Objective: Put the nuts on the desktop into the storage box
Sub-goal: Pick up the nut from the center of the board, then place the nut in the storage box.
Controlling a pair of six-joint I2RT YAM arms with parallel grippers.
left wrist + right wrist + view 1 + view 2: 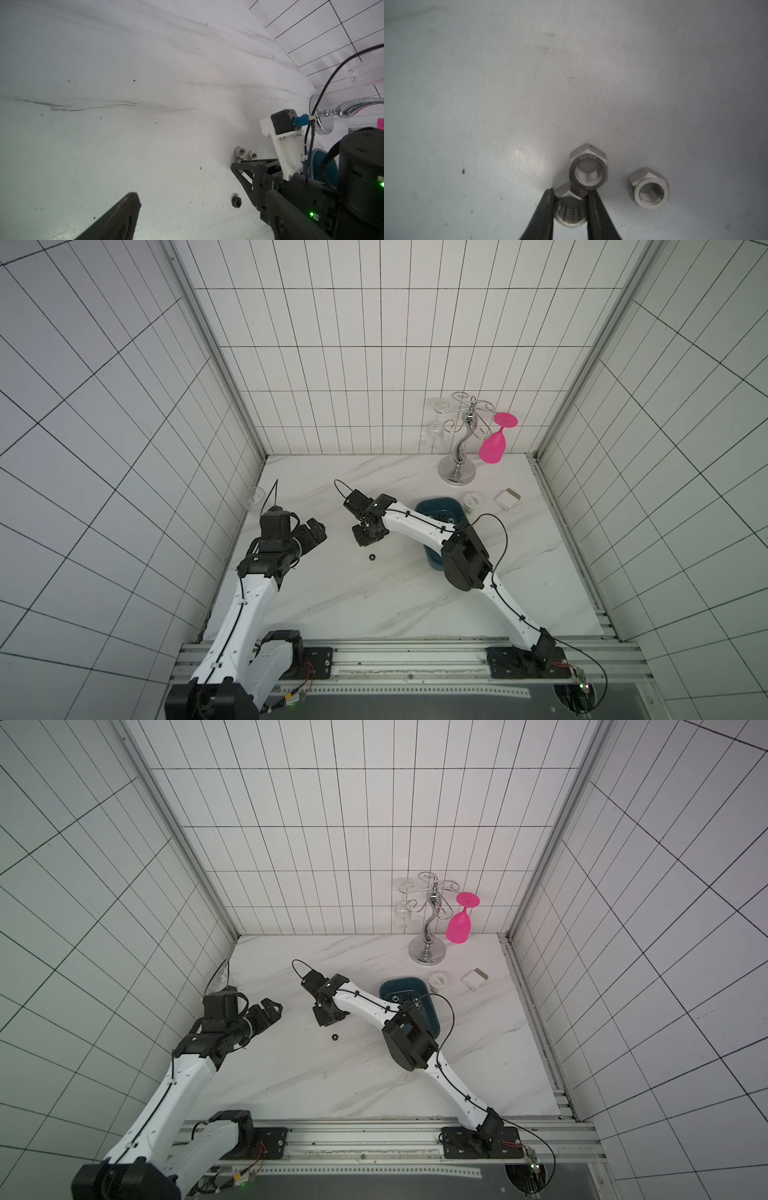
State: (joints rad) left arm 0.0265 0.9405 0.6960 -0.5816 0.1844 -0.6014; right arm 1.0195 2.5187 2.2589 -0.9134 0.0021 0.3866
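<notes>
I should lift my right gripper, carry the silver nut over the box, go down inside and let go of it, because other nuts are already in the teal storage box (428,1014).
In the right wrist view my right gripper (570,199) is shut on a silver nut (570,212) that lies on the white desktop (508,104). A second silver nut (588,168) touches the held one, and a third (649,188) lies a little apart. A black nut (372,558) lies alone just in front of the right gripper (362,541). The teal storage box (436,506) lies to the right, half under the right arm, with nuts (444,516) inside. My left gripper (313,533) hangs open and holds nothing, left of the black nut (236,201).
A chrome glass rack (457,472) with a pink glass (494,443) and a clear glass (434,431) stands at the back right. A white round jar (472,501) and a small white box (508,498) lie beside the storage box. A clear cup (255,497) stands by the left wall.
</notes>
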